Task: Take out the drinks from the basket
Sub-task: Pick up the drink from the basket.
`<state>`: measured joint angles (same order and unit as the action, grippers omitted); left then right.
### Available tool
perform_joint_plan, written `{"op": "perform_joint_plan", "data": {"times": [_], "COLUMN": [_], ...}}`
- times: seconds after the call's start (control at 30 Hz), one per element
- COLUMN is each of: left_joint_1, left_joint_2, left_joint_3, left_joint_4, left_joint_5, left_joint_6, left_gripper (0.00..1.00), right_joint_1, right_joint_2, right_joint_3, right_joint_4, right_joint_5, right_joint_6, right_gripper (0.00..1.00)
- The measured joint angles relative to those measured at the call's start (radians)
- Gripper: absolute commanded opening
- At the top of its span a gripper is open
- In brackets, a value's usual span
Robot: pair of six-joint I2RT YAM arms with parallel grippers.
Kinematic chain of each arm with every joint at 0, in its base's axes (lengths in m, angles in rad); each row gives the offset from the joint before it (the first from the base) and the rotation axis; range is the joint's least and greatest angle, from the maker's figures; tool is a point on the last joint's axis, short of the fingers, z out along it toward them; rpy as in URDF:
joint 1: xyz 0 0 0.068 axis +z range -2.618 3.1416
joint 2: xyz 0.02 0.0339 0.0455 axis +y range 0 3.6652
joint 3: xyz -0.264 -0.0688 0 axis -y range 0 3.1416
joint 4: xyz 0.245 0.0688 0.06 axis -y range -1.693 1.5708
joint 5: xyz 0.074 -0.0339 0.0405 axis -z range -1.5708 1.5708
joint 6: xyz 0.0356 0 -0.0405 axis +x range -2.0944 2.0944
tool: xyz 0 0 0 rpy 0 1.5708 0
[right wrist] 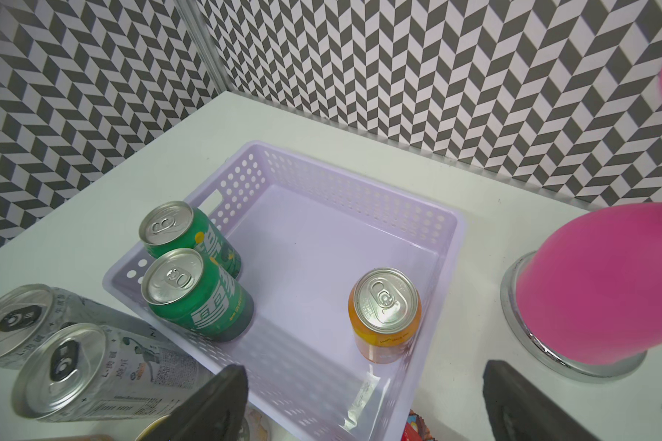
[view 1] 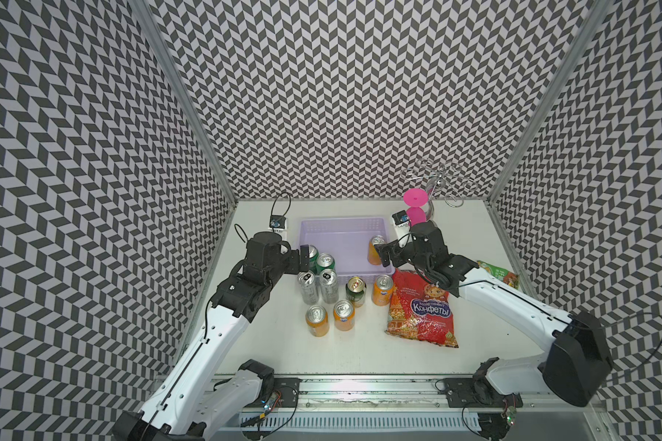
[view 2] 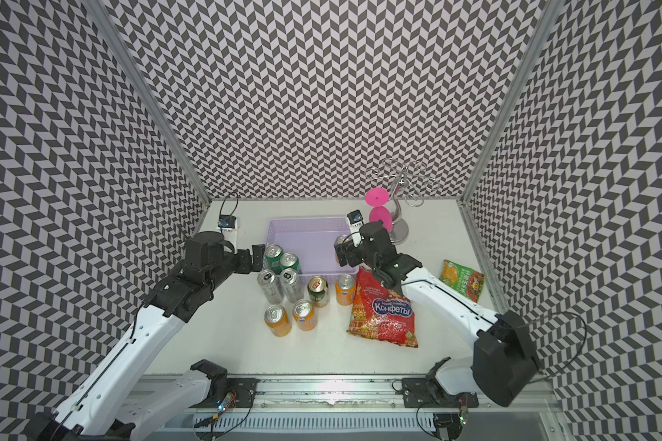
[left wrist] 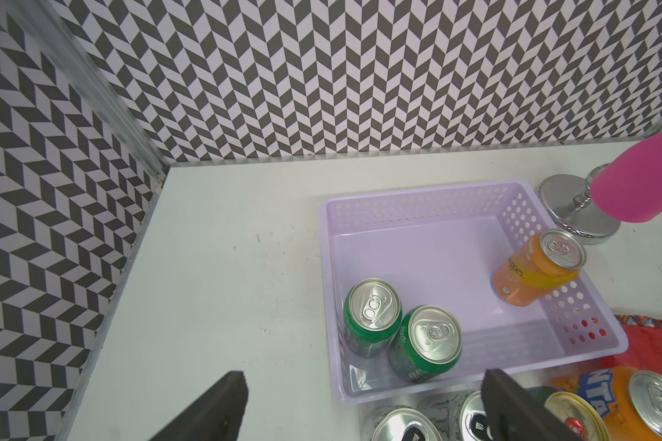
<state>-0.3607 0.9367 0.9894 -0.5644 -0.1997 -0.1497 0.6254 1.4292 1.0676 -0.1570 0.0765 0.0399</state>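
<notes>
I will lower my right gripper outward into the basket next, with its open fingers on either side of the orange can [view 1: 373,251] [right wrist: 385,316], and close it, because the can stands below and outward of the fingers.
The pale-lilac basket [view 1: 343,222] holds three drinks: two green cans [left wrist: 371,305] [left wrist: 430,334] in its near left corner and an orange can [right wrist: 385,301] by its right wall. My left gripper [left wrist: 364,382] is open just outside that left corner, nothing between its fingers. My right gripper [right wrist: 365,372] is open above the basket's right side, short of the orange can [view 1: 376,250] and not touching it. On the table in front of the basket stand two silver cans [view 1: 306,286] [view 1: 328,284], a dark green can [view 1: 356,291] and three orange cans [view 1: 383,289] [view 1: 316,320] [view 1: 344,314].
A red candy bag [view 1: 421,305] lies under my right arm, with a green snack bag [view 1: 499,275] further right. A pink glass [view 1: 415,208] hangs upside down on a silver rack [view 1: 440,175] behind the basket's right corner. Patterned walls close three sides.
</notes>
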Motion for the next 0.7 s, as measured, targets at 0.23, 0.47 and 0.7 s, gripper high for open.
{"op": "perform_joint_plan", "data": {"times": [0.23,0.47,0.7], "left_joint_1": [0.002,0.002,0.008], "left_joint_2": [-0.056,-0.060,-0.039], "left_joint_3": [-0.084,-0.127,-0.160], "left_joint_4": [0.067,0.108,0.129], "left_joint_5": [-0.008,-0.008,0.003], "left_joint_6": [0.000,0.000,0.000], "left_gripper": [0.99,0.99,0.99], "right_joint_1": [0.003,0.003,0.002], "right_joint_2": [0.169,0.331,0.401], "right_joint_3": [0.113,0.222,0.256], "right_joint_4": [-0.010,-0.057,-0.067], "right_joint_5": [0.006,0.028,0.048], "right_joint_6": [-0.014,-0.016,-0.016], "right_gripper": [1.00,1.00,1.00]}}
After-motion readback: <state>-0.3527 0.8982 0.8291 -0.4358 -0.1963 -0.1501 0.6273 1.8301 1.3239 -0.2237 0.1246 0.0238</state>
